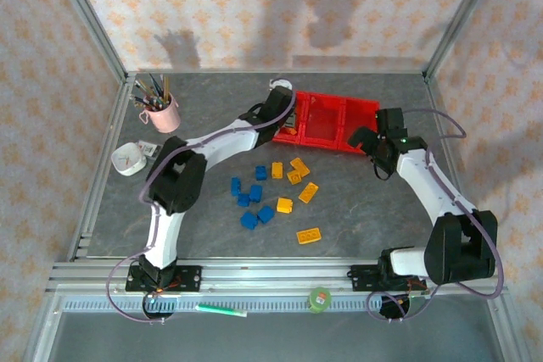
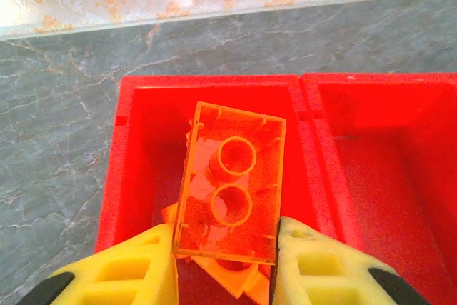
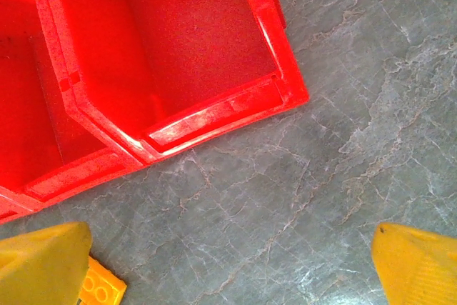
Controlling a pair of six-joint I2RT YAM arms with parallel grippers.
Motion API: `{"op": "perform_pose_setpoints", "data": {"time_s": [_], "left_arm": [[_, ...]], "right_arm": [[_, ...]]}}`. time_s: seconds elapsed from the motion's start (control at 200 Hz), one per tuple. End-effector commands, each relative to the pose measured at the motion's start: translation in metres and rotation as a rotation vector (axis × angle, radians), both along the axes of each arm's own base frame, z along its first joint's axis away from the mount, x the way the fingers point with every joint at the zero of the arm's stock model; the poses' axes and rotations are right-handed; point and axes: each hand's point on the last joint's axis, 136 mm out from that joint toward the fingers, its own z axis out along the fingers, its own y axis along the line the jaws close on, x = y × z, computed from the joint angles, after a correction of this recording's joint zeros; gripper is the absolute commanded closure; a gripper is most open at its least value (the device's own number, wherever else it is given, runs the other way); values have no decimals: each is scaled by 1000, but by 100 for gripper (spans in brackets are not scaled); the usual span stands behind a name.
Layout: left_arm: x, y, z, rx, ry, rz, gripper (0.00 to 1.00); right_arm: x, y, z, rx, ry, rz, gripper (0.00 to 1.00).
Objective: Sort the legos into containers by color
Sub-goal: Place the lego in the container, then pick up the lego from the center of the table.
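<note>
The robot's right gripper has open, empty fingers, so it will move back from the red containers and down onto the slanted yellow brick (image 1: pixel 308 192) nearest its arm.
My left gripper (image 2: pixel 225 241) is shut on an orange brick (image 2: pixel 232 183) with its hollow underside showing, held over the left bin of the red containers (image 2: pixel 114 169). More orange pieces (image 2: pixel 239 280) lie in that bin under it. From above, the left gripper (image 1: pixel 287 127) sits at the red containers' (image 1: pixel 339 120) left end. Blue legos (image 1: pixel 250 197) and yellow legos (image 1: pixel 297 171) lie scattered on the grey table. My right gripper (image 1: pixel 373 148) stands open over bare table by the right bin's corner (image 3: pixel 214 116), its jaws wide apart (image 3: pixel 232 262). A yellow brick (image 3: pixel 100 287) peeks beside its left finger.
A pink cup of pens (image 1: pixel 163 112) and a small white round object (image 1: pixel 129 159) stand at the back left. A green pen (image 1: pixel 222 311) and a green round item (image 1: pixel 320 298) rest on the front rail. Patterned walls enclose the table.
</note>
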Motion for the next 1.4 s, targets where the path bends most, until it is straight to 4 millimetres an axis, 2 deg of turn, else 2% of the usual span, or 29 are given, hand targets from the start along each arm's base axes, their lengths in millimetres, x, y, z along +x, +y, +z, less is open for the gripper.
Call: {"op": "perform_pose_setpoints", "data": {"time_s": [0.0, 0.045, 0.11, 0.26, 0.35, 0.395, 0.41, 0.501, 0.696, 0.776, 0.916, 1.136, 1.266, 1.391], "left_arm": [[6, 10, -5, 81, 41, 70, 63], [9, 7, -4, 85, 43, 60, 55], [10, 9, 3, 94, 46, 70, 51], [0, 10, 40, 44, 20, 55, 35], [-23, 9, 64, -52, 37, 13, 29], [-39, 9, 65, -116, 46, -16, 26], [-47, 9, 78, -151, 28, -33, 24], [-86, 17, 87, -271, 25, -86, 14], [-164, 52, 74, -399, 66, -117, 4], [-188, 68, 66, -427, 80, -103, 1], [-218, 88, 55, -465, 83, -88, 1], [-236, 102, 42, -530, 93, -48, 1], [-237, 99, 38, -536, 106, -55, 1], [-235, 93, 35, -551, 122, -67, 1]], "right_arm": [[8, -3, 19, -24, -41, 21, 0], [8, -2, 20, -24, -42, 29, 0], [6, 1, 19, -19, -35, 42, 0], [1, 17, 21, -30, -37, 102, 0], [-6, 37, 20, -36, -33, 158, 0], [-11, 49, 16, -29, -32, 185, 0], [-13, 53, 15, -28, -30, 195, 0], [-26, 77, 2, -35, -10, 239, 0], [-58, 130, -28, -31, 42, 303, 3], [-67, 148, -38, -26, 37, 314, 6], [-72, 163, -61, -43, 71, 291, 11], [-65, 174, -83, -100, 91, 250, 17], [-60, 172, -94, -133, 100, 224, 21], [-54, 173, -99, -152, 92, 215, 30]]}}
